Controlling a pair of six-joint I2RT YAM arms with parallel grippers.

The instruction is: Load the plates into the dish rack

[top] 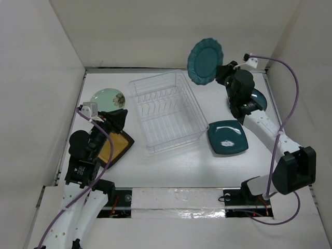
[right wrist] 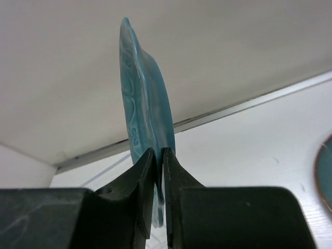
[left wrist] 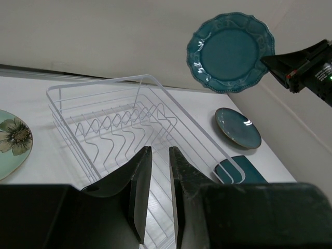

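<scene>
My right gripper swings to the left in the top view next, turns and goes down. It releases the plate in the rack's end slot point(top: 179, 95), which stands empty.
My right gripper point(top: 222, 72) is shut on the rim of a round dark teal scalloped plate point(top: 205, 61) and holds it upright in the air above the far right corner of the clear dish rack point(top: 166, 111). In the right wrist view the plate point(right wrist: 145, 104) is edge-on between the jaws of the right gripper point(right wrist: 159, 151). A second round teal plate point(top: 259, 98) lies under the right arm. A rounded-square teal plate point(top: 227, 137) lies right of the rack. A pale green patterned plate point(top: 106, 98) and a mustard-yellow plate point(top: 115, 148) lie left of it. My left gripper point(top: 120, 118) hovers over the yellow plate, its jaws nearly together and empty.
White walls enclose the table on the left, back and right. In the left wrist view the rack point(left wrist: 98, 82) is empty, with the held plate point(left wrist: 231, 52) high beyond it.
</scene>
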